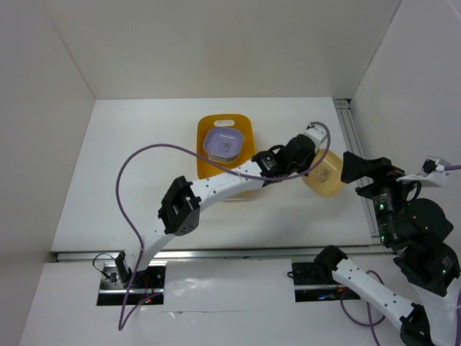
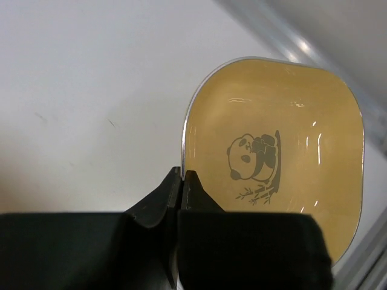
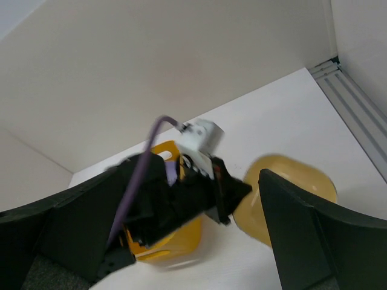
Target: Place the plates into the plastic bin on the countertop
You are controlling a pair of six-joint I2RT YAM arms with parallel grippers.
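Note:
The left gripper shifts to the left in the top view next and lowers its pale yellow plate onto the lilac plate [image 1: 221,144]. It then releases it, since both share a squarish shape.
My left gripper [image 1: 308,170] reaches to the right past the bin and is shut on the rim of a pale yellow plate [image 1: 325,174]. In the left wrist view the fingers [image 2: 182,176] pinch the plate's near left edge, and the plate [image 2: 284,121] shows a panda motif. The yellow-orange plastic bin [image 1: 204,130] stands at mid-table with a lilac plate [image 1: 221,144] inside. My right gripper [image 1: 354,167] is open and empty, raised just right of the held plate. Its wrist view shows the plate [image 3: 290,168], the bin [image 3: 181,241] and the left gripper [image 3: 239,190].
A metal rail [image 1: 353,137] runs along the right edge of the white countertop [image 1: 130,158], close behind the held plate. White walls enclose the back and sides. The left arm's purple cable [image 1: 144,155] loops over the table's left half.

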